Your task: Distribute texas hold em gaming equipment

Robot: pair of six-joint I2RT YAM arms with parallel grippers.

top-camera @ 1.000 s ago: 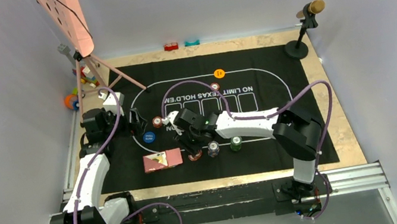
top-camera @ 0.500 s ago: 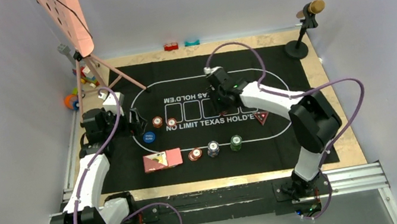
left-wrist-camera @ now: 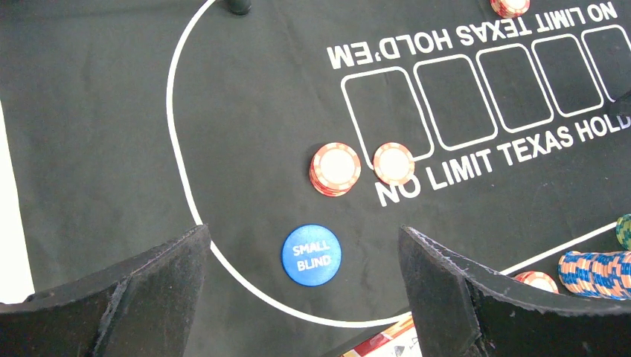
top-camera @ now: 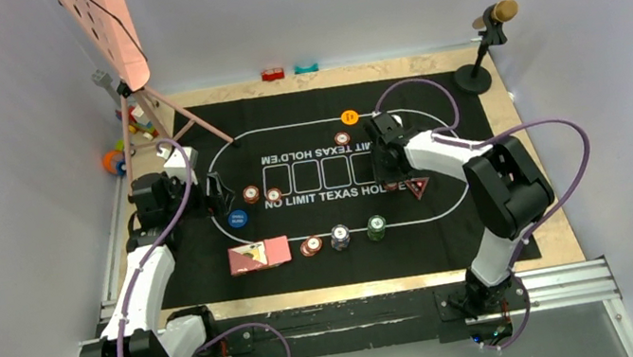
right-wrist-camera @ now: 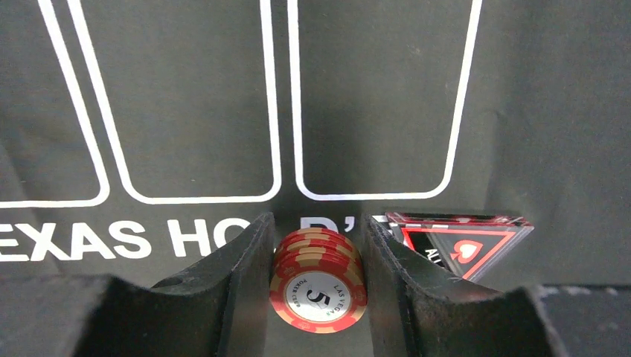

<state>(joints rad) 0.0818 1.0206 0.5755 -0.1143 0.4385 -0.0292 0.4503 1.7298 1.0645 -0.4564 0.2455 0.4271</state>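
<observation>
My right gripper shifts to the right in the top view and slightly back next, pushing the triangle marker (top-camera: 418,186) (right-wrist-camera: 459,244) along, since the red chips still cover the printed lettering.
A small stack of red chips (right-wrist-camera: 318,286) marked 5 sits pinched between the black fingers of my right gripper (right-wrist-camera: 317,245), which is shut on it. In the top view that gripper (top-camera: 387,165) hangs low over the mat's right end, beside a black and red triangle marker (top-camera: 418,187). My left gripper (left-wrist-camera: 301,238) stands open and empty over the blue small blind disc (left-wrist-camera: 312,255). Two red chip stacks (left-wrist-camera: 335,168) (left-wrist-camera: 394,163) lie just beyond it. Pinkish-red cards (top-camera: 260,255), red chips (top-camera: 310,246), a blue-grey stack (top-camera: 340,236) and a green stack (top-camera: 376,227) line the near side. An orange disc (top-camera: 349,117) lies far.
The black printed mat (top-camera: 490,208) covers most of the table. A microphone stand (top-camera: 477,67) rises at the far right corner and a pink tripod leg (top-camera: 189,122) reaches onto the mat's far left. Toy blocks (top-camera: 273,74) lie at the back edge.
My right gripper has swung from the near chip row across the mat to its right end, still shut on the red chips. The left arm has not moved.
</observation>
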